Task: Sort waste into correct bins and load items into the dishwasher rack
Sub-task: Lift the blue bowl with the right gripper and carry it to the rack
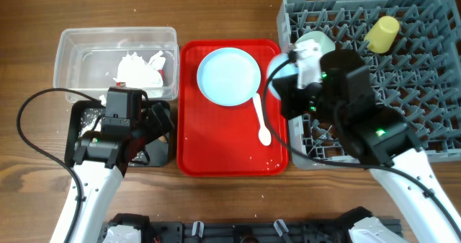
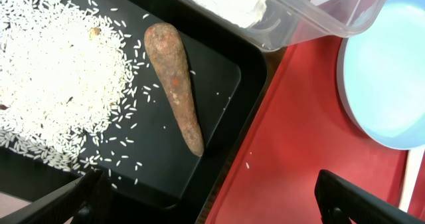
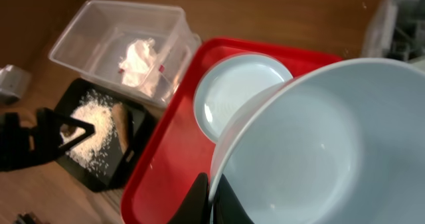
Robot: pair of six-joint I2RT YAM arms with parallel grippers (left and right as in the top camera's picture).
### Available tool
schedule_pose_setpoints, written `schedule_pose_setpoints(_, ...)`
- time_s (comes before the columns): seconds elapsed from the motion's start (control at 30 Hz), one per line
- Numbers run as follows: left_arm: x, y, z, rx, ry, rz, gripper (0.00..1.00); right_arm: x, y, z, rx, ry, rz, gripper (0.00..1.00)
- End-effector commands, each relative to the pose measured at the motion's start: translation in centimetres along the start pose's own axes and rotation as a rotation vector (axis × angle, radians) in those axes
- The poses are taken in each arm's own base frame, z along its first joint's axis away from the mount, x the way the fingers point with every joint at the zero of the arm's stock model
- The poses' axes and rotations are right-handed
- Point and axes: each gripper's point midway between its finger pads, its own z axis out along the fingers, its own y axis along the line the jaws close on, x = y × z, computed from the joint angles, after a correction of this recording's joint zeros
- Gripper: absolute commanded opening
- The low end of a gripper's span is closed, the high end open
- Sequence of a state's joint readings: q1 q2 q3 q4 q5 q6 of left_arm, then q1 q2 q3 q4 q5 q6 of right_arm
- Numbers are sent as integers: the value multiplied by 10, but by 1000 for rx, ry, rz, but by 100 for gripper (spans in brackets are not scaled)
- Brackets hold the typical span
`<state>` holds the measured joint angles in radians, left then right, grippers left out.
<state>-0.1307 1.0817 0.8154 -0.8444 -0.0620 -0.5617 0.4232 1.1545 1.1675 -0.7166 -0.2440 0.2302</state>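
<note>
I need to tilt and lower my right gripper next and let go at the rack space beside the pale green bowl, below and to its right in the overhead view.
My right gripper is shut on the rim of the small light blue bowl and holds it up at the seam of red tray and dishwasher rack; from overhead the bowl shows beside the arm. A yellow cup and the pale green bowl are in the rack. The light blue plate and white spoon lie on the tray. My left gripper is open and empty over the black bin, which holds the carrot and rice crumbs. The clear bin holds tissue and wrapper.
The flat red tray lies between the bins and the rack. The clear bin's corner overhangs the black bin and tray edge in the left wrist view. A cable of my left arm loops above the wooden table at the left.
</note>
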Motion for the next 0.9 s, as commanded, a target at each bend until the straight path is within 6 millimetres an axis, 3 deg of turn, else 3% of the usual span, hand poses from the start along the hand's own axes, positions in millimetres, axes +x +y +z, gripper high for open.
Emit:
schedule_pose_setpoints(0.0, -1, 0, 0, 2, 1, -1, 100, 7, -1, -10, -87, 40, 17, 4)
schedule_pose_setpoints(0.17, -1, 0, 0, 2, 1, -1, 100, 14, -16, -22, -160, 73, 67, 4)
schedule_pose_setpoints(0.33, -1, 0, 0, 2, 1, -1, 100, 9, -7, -45, -395, 35, 71, 4)
schedule_pose_setpoints(0.47, -1, 0, 0, 2, 1, -1, 100, 11, -22, -51, -455, 27, 116, 4)
schedule_pose_setpoints(0.6, -1, 0, 0, 2, 1, -1, 100, 18, -33, -41, -487, 54, 118, 4)
schedule_pose_setpoints(0.87, -1, 0, 0, 2, 1, -1, 100, 33, -61, 2, -508, 160, 212, 4)
